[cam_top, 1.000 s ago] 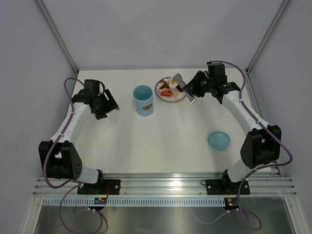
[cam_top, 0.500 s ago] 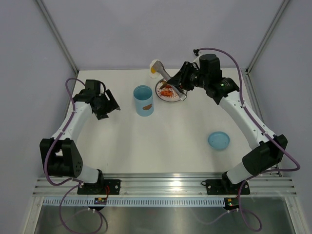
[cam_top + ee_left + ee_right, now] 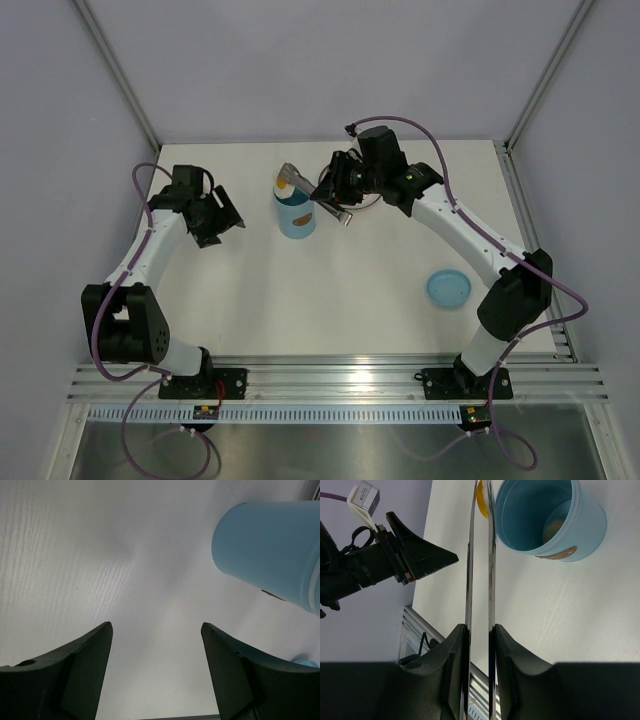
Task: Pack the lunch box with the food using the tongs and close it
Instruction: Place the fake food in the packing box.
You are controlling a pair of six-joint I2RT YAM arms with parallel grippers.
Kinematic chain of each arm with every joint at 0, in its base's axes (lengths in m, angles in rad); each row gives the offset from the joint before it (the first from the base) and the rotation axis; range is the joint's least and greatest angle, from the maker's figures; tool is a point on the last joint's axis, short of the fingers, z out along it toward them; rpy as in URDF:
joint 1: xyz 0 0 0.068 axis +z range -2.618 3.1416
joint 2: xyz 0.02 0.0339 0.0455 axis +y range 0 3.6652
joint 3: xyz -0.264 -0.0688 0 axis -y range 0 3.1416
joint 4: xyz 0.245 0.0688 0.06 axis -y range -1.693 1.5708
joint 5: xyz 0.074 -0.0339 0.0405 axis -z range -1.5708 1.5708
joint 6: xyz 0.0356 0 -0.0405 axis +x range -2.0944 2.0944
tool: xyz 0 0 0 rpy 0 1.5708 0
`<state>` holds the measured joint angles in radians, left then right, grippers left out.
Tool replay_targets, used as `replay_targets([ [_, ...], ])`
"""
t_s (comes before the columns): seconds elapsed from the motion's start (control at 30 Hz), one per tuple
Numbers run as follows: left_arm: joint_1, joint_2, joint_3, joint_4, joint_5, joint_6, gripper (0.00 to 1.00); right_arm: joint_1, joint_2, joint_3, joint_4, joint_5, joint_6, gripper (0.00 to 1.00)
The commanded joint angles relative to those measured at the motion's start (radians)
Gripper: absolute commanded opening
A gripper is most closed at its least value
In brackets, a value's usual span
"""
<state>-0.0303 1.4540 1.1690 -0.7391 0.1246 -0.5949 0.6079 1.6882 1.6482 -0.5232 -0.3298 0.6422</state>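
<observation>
The egg sticks out over the lunch box's rim. My right gripper should next bring the tongs to the right in the wrist view and down over the lunch box's opening [image 3: 296, 195] [image 3: 531, 510] to release.
The light-blue lunch box [image 3: 296, 207] stands upright and open, left of the table's centre. My right gripper [image 3: 337, 196] is shut on the silver tongs [image 3: 303, 181], pressing their two arms near together. The tong tips pinch the fried egg [image 3: 284, 186] at the box's left rim. In the right wrist view the tongs [image 3: 470, 555] run up to the yellow yolk [image 3: 481, 499] beside the lunch box [image 3: 580, 530], which has a pale piece [image 3: 553, 528] at its bottom. My left gripper [image 3: 156, 630] is open and empty, left of the lunch box [image 3: 275, 550].
The round blue lid [image 3: 449, 288] lies flat at the right, near the right arm's lower link. The red-rimmed plate is mostly hidden behind my right arm. White walls and metal posts close in the table's back and sides.
My right arm has swung left, carrying the fried egg in the tongs from above the plate to the lunch box's rim. The left arm has not moved.
</observation>
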Motion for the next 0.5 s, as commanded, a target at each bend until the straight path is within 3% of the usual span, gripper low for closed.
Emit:
replay_targets([
  [0.0,0.004,-0.038,-0.006,0.03,0.015,0.004,0.76,0.0,-0.004,0.009,0.031,0.029,-0.024,0.0],
  [0.47,0.004,-0.029,-0.003,0.033,0.015,0.003,0.76,0.001,0.007,-0.011,-0.006,0.08,-0.058,0.0],
])
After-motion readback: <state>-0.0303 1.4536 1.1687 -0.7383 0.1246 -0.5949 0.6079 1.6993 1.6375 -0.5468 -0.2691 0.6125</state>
